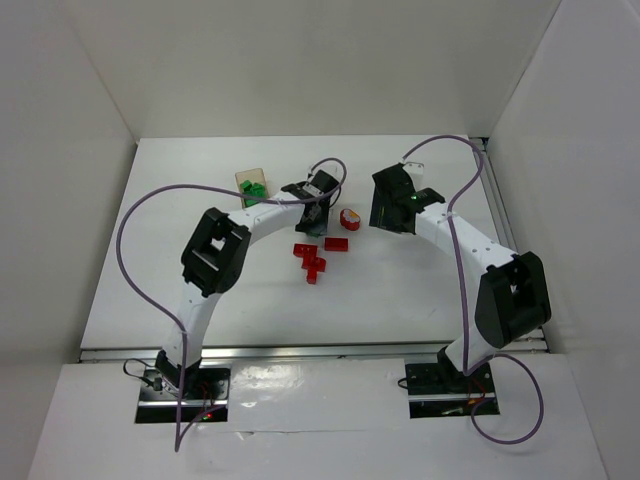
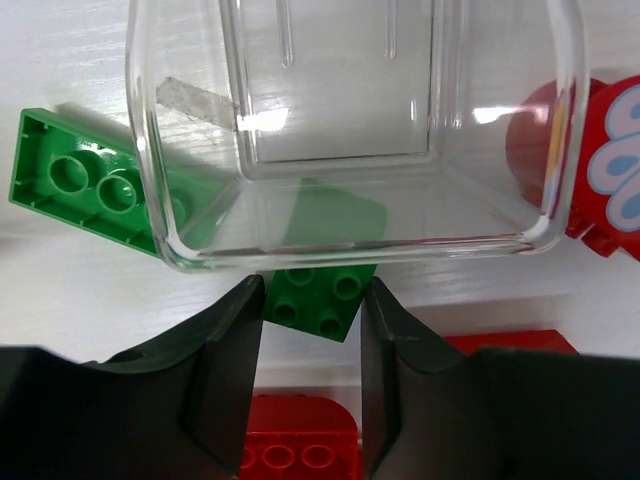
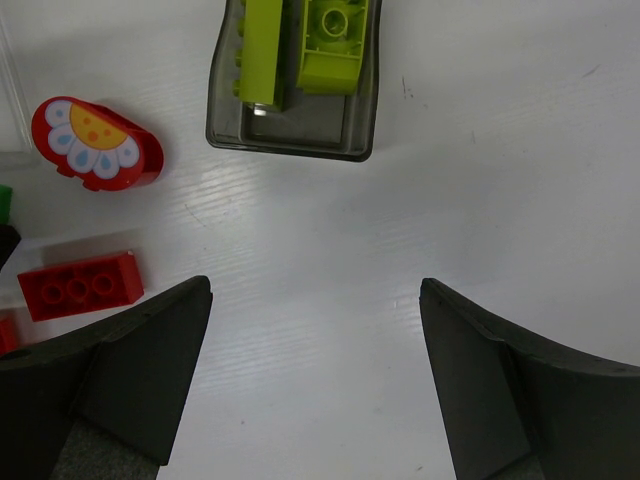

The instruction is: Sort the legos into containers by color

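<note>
The second container, to the left in the top view, already holds green legos. I should lift my left gripper next and carry the small dark green lego over that container.
My left gripper [image 2: 313, 290] is low over the table, its fingertips closed on a small dark green lego [image 2: 318, 298] right at the near wall of an empty clear container [image 2: 350, 120]. A longer green lego [image 2: 85, 180] lies left of that container. From above, the left gripper [image 1: 313, 220] is beside a red flower-printed lego [image 1: 350, 218]. Red legos [image 1: 310, 256] lie just in front. A second container [image 1: 253, 184] holds green legos. A third container [image 3: 295, 90] holds yellow-green legos. My right gripper [image 3: 315, 290] is open and empty above bare table.
The red flower lego [image 3: 95, 140] and a flat red lego [image 3: 80, 285] lie left of the right gripper [image 1: 392, 205]. White walls enclose the table on three sides. The purple cables loop above both arms.
</note>
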### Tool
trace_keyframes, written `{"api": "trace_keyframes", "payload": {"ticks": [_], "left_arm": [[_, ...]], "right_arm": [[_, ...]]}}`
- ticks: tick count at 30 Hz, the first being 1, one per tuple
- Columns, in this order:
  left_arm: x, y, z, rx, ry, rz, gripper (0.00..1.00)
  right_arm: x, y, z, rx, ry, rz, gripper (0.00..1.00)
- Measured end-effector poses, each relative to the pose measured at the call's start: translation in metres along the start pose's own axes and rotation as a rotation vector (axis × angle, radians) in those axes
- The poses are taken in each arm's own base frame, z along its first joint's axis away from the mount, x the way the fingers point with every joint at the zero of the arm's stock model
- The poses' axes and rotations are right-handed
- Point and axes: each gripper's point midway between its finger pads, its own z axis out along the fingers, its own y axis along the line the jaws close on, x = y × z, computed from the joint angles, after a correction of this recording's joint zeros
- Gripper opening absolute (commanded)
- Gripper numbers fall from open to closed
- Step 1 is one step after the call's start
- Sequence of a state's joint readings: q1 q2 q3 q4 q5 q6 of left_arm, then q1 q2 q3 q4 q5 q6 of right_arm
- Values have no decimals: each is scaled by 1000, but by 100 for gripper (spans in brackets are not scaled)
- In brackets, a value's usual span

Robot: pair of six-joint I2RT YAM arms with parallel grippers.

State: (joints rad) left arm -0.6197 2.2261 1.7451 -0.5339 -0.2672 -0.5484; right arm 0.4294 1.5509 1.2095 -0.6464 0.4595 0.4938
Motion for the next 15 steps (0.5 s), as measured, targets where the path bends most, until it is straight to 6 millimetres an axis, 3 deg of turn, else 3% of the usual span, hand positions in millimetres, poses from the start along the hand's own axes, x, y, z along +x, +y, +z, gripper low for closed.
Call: {"api": "trace_keyframes", "payload": {"ticks": [5, 10, 15], "left_arm": [[-1, 4, -1, -22, -6, -6, 25], [1, 15, -13, -64, 6, 7, 23], [-16, 29, -51, -78, -49, -6, 23]], "right_arm": [[0, 0, 0, 1, 1, -1, 92], [0, 0, 0, 1, 1, -1, 92], [0, 0, 0, 1, 1, -1, 92]]}}
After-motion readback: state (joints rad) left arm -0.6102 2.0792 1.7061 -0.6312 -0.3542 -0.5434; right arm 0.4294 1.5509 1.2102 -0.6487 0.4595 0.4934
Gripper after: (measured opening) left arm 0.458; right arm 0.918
